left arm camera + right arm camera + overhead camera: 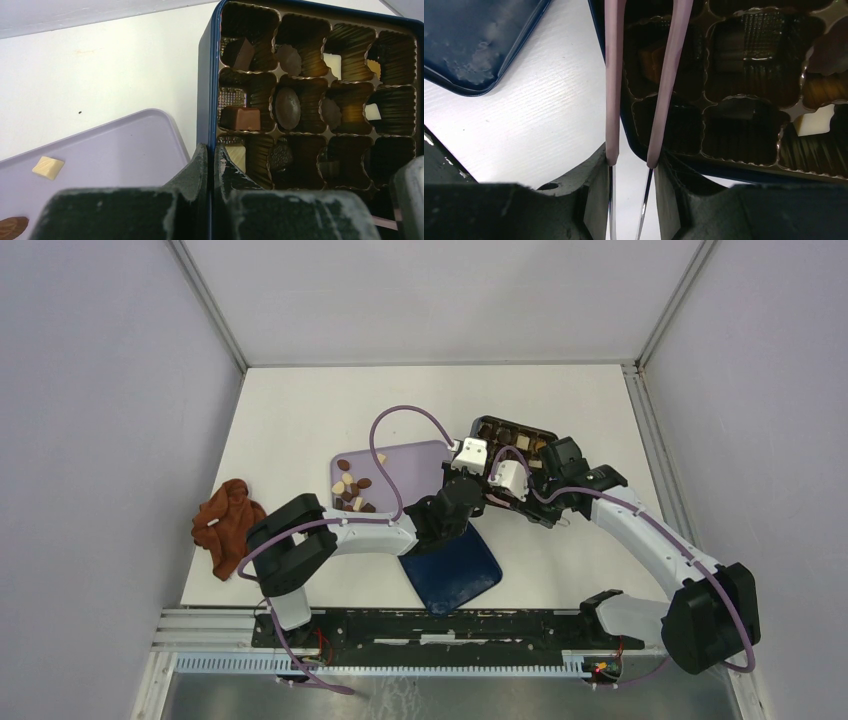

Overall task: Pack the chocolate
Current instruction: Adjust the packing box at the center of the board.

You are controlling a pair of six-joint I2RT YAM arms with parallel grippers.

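Note:
The box [515, 440] moves slightly away from the lilac tray and down onto the tabletop next, since it is held raised. My left gripper then releases the box's side.
Loose chocolate [352, 490] lies on the lilac tray [415, 455], with a cream piece [48, 167] on it in the left wrist view. More chocolate [287, 106] fills cups of the dark blue box [515, 440]. My left gripper [213, 152] is shut on the box's left wall [206, 90]; from above, the left gripper [476, 448] sits at the box's left end. My right gripper [630, 165] is shut on the pink tongs [669, 75], whose arms reach over the box [744, 167]. Their tips are out of view.
The blue lid [452, 570] lies on the table in front of the box, and the lid [479, 40] also shows in the right wrist view. A reddish-brown cloth [225, 525] lies bunched at the left. Purple cables loop over the tray and box.

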